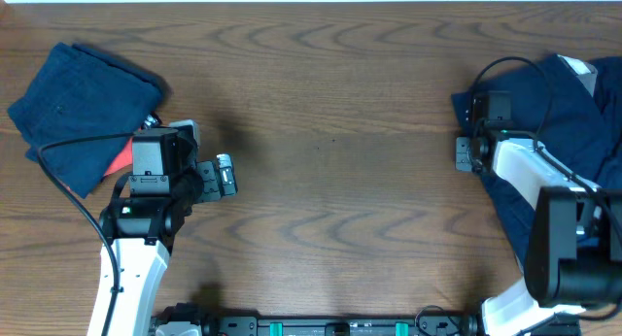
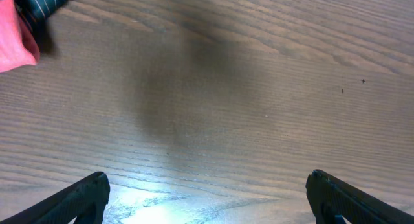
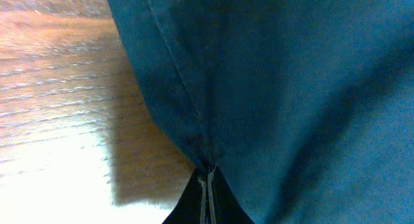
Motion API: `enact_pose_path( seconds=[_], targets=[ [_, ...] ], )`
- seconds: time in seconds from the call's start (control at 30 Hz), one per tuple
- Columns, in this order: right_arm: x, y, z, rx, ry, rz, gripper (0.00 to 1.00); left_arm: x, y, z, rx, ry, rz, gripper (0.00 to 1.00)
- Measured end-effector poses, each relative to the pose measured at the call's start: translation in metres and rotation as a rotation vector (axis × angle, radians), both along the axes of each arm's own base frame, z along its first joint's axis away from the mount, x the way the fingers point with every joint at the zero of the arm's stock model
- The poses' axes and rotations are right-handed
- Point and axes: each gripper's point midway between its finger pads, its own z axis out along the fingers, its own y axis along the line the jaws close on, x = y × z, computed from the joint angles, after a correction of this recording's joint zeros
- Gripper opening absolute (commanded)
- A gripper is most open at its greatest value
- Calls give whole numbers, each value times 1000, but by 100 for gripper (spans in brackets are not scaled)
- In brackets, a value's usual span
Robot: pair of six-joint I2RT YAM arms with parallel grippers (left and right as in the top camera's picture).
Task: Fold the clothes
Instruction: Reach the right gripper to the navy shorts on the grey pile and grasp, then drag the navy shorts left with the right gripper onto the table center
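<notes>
The navy garment lies crumpled beside bare wood, so my right gripper will next lift, tilt outward and swing it open toward the table's middle.
A folded navy garment [image 1: 83,108] lies at the far left, with a bit of red cloth [image 1: 119,161] showing at its near edge. The red cloth also shows in the left wrist view [image 2: 14,37]. My left gripper [image 1: 225,176] is open and empty over bare wood to the right of that pile; its fingers [image 2: 207,199] are spread wide. A second navy garment [image 1: 564,132] lies crumpled at the right edge. My right gripper [image 1: 466,151] is shut on its left edge, and the fingertips [image 3: 207,182] pinch the blue fabric [image 3: 291,88] along a seam.
The wooden table [image 1: 330,181] runs between the two arms. A bit of grey-and-white cloth [image 1: 585,72] shows from beneath the right garment. Black cables trail from both arms. The arm bases sit at the near edge.
</notes>
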Motion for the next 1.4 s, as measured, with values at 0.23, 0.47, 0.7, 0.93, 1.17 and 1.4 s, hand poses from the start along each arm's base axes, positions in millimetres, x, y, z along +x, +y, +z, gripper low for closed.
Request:
enact_pose_path(
  seconds=[0.23,0.47,0.7,0.93,1.17,1.4],
  targets=[
    [31,-8,126,-19,-292,-26,1,0,-1,0,-6,1,-4,98],
    [12,7,170,67,-356,13,1,0,-2,0,-8,1,-6,98],
    [24,37,217,229,-559,91,1,0,-2,0,-8,0,-6,98],
    [0,52,339,288,-958,167,1,0,-2,0,-9,1,-6,98],
    [-14,73,355,383,-990,254,1,0,-2,0,-11,1,-8,98],
    [-12,128,337,624,-876,391,1,9,-2,7,-11,-44,-8,98]
  ],
)
